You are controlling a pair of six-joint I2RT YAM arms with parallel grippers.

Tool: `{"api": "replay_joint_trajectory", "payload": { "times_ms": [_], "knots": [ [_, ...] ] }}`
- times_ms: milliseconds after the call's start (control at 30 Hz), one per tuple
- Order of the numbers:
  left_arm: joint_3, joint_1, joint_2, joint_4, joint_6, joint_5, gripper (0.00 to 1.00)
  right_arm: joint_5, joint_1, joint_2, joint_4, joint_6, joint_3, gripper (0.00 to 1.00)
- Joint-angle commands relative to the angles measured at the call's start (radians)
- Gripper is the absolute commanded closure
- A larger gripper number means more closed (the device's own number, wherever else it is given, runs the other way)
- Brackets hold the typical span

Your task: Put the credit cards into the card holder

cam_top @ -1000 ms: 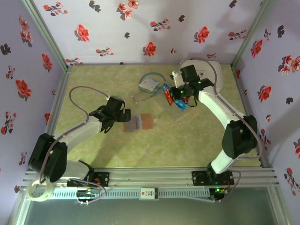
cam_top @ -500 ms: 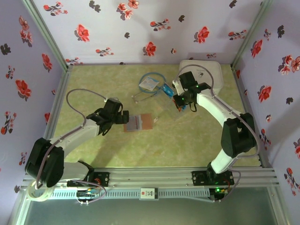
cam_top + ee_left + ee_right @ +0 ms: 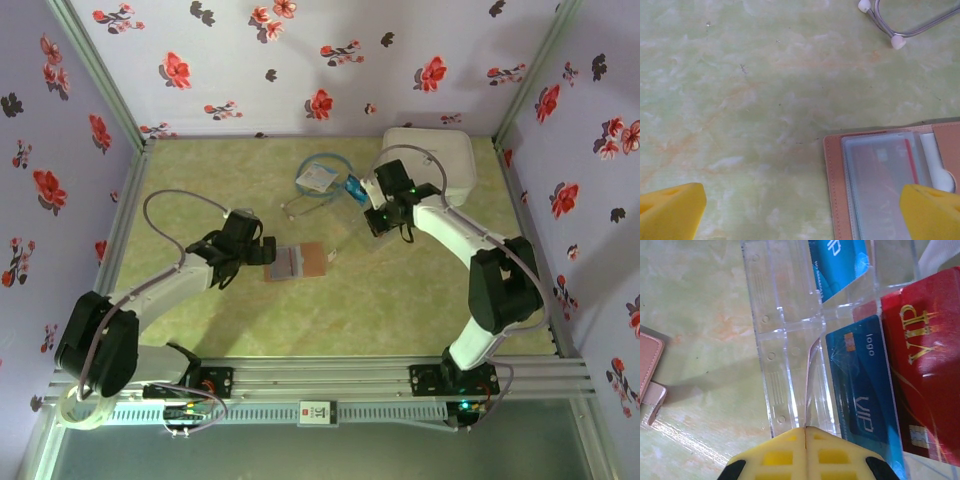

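Note:
My right gripper holds the pinkish-edged card over an empty part of the clear plastic tray below, and will next lower it there and release it.
The card holder point(image 3: 297, 262) lies open on the green table, tan with greyish sleeves. In the left wrist view the card holder point(image 3: 835, 190) shows a red stripe point(image 3: 890, 175) under its clear sleeve. My left gripper point(image 3: 262, 250) is open just left of it, its yellow fingertips point(image 3: 670, 210) wide apart and empty. My right gripper point(image 3: 805, 432) is shut on a thin pinkish-edged card seen edge-on point(image 3: 811, 380). Beside it lie a blue credit card point(image 3: 860, 385), a red VIP card point(image 3: 925, 375) and another blue card point(image 3: 840, 260). From above, my right gripper point(image 3: 378, 215) hangs beside the blue card point(image 3: 354, 188).
A clear plastic tray point(image 3: 785, 340) lies under and left of the right fingers. A white square case point(image 3: 440, 160) stands at the back right, a white tag with a blue cord point(image 3: 320, 177) behind the middle. A stethoscope's thin metal ear tubes lie behind the card holder.
My right gripper has shifted slightly left and toward the front, baring more of the white case. The red card seen from above before is now hidden. The left arm has barely moved.

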Motion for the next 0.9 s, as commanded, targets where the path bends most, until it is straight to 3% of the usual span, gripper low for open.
{"api": "replay_joint_trajectory", "payload": {
  "times_ms": [0, 533, 867],
  "knots": [
    [-0.012, 0.014, 0.006, 0.020, -0.004, 0.013, 0.00, 0.039, 0.018, -0.027, 0.018, -0.027, -0.041, 1.00],
    [-0.015, 0.020, 0.015, 0.038, -0.005, 0.037, 0.00, 0.054, 0.047, -0.109, 0.027, -0.005, -0.108, 1.00],
    [-0.014, 0.020, 0.021, 0.039, -0.007, 0.043, 0.00, 0.063, 0.043, -0.031, 0.001, 0.000, -0.063, 1.00]
  ]
}}
